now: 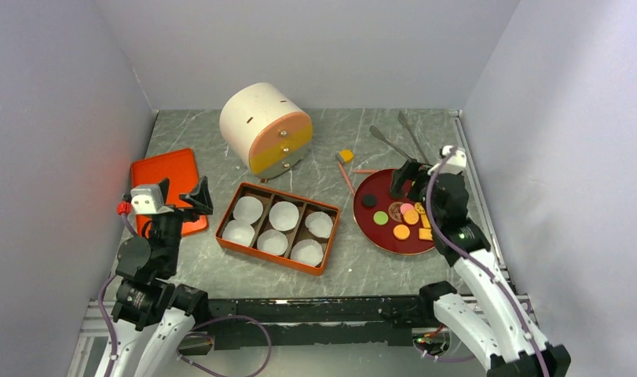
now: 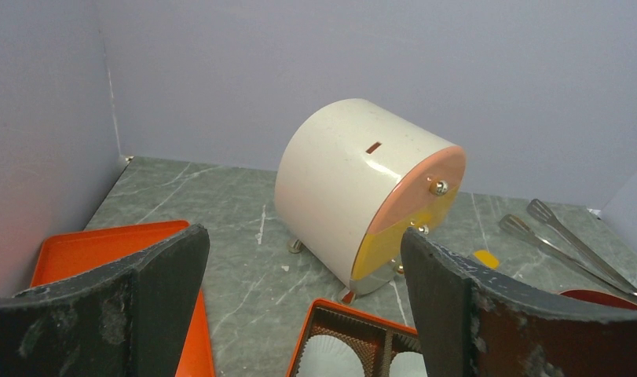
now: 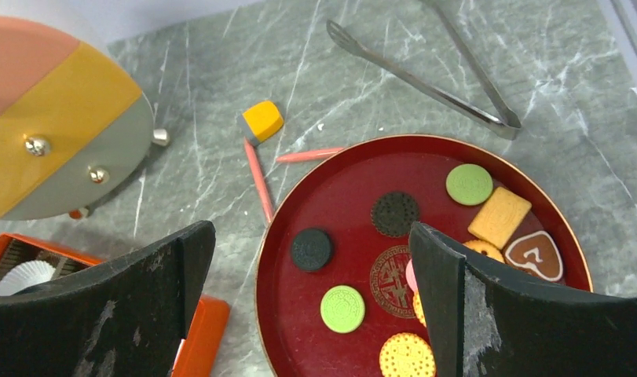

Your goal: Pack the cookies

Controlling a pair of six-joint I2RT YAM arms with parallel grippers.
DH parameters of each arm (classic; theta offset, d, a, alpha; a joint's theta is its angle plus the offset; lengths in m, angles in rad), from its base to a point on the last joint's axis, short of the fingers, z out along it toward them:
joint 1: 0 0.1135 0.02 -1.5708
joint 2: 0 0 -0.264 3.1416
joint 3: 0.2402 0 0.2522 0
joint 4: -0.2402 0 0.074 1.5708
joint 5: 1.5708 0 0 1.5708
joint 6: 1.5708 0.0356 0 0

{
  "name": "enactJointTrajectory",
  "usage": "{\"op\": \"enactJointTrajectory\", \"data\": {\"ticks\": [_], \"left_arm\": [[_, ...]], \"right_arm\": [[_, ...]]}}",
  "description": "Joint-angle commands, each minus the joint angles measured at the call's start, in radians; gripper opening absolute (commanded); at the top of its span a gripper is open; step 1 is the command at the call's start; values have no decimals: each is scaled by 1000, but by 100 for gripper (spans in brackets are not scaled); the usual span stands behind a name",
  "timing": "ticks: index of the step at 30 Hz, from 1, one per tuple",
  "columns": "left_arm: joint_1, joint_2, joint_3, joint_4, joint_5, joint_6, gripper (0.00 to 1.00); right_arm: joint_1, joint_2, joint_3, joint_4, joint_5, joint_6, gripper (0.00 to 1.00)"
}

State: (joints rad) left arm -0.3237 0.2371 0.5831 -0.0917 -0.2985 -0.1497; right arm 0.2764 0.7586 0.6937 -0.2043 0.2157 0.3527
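My right gripper moves outward next, past the plate [image 1: 365, 222], and will lower over the tongs' arm nearer the orange-yellow block, as the spread arms leave room between them.
The cookies [image 1: 401, 218] lie flat on a round red plate [image 1: 365, 222] at the right. The right wrist view shows a black one [image 3: 310, 249], two green ones [image 3: 342, 308], a dark scalloped one [image 3: 394, 213], a yellow square [image 3: 499, 217] and a brown heart [image 3: 534, 255]. My right gripper [image 1: 410, 182] [image 3: 311, 229] hangs open above the plate's far-left part, holding nothing. An orange box [image 1: 225, 224] with white paper cups [image 1: 283, 215] sits mid-table. My left gripper [image 1: 183, 192] [image 2: 303, 236] stands open and empty left of the box.
A white cylinder with a pink and yellow face [image 1: 264, 129] lies behind the box. An orange lid [image 1: 170, 174] is at the far left under the left arm. Metal tongs [image 1: 397, 140], a small orange-yellow block [image 1: 345, 155] and pink sticks [image 1: 345, 177] lie behind the plate.
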Motion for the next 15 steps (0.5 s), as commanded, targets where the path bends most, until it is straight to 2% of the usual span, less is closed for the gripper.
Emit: {"op": "enactJointTrajectory", "data": {"ticks": [1,9,15], "left_arm": [[-16,-20,27,7,-7,3,97],[-34,-30,24,14,-4,17,97],[-60,-28,23,18,1,29,97]], "right_arm": [[0,148,127,16,-68,-61,100],[-103,456,249,64,-186,-67,100],[-167,660,345,138,-211,-94,100]]}}
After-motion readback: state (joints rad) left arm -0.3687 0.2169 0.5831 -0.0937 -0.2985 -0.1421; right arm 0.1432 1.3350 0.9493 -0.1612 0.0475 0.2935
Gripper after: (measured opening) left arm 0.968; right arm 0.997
